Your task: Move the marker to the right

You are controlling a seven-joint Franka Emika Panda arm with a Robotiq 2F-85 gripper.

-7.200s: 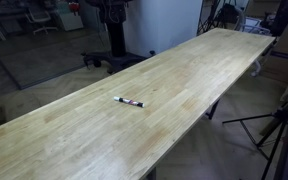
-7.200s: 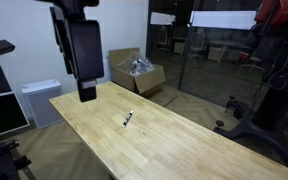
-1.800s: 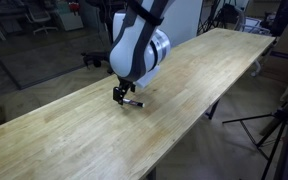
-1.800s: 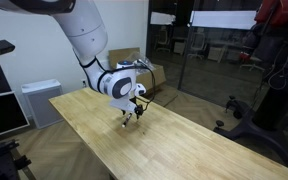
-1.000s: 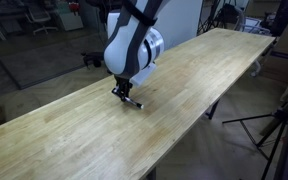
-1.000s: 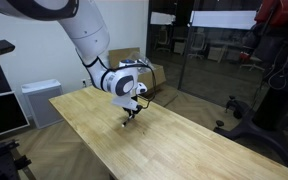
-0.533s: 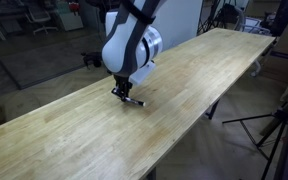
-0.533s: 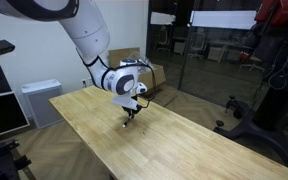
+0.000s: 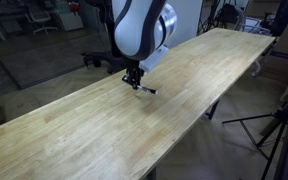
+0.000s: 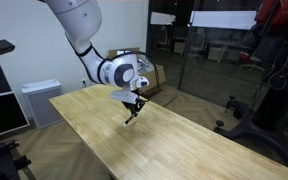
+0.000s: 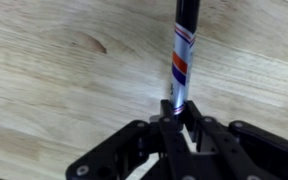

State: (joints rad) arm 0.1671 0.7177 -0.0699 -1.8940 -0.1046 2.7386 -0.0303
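Note:
The robot's gripper will move across toward bare tabletop on the tripod's side (image 9: 173, 99), turning slightly, because that spot lies open, and then it will go down to release the marker (image 9: 144, 88) there.
The marker (image 11: 184, 50) is a thin stick with a white barrel, a red and blue mark and a black far end. In the wrist view it runs up from between my fingertips, and my gripper (image 11: 177, 112) is shut on its near end. In an exterior view the marker (image 9: 144, 88) sticks out sideways from the gripper (image 9: 134, 82), lifted just above the long wooden table (image 9: 204, 70). In an exterior view the gripper (image 10: 133, 108) hangs over the table's middle with the marker (image 10: 132, 115) as a small dark sliver below it.
An open cardboard box (image 10: 137, 66) stands beyond the table's far end and a white cabinet (image 10: 36, 100) beside it. A tripod (image 9: 274, 125) stands on the floor off the table's long edge. Black machine bases (image 10: 269, 110) stand behind.
The gripper has closed on the marker and carried it a short way along the table toward the far end, lifting it slightly off the wood.

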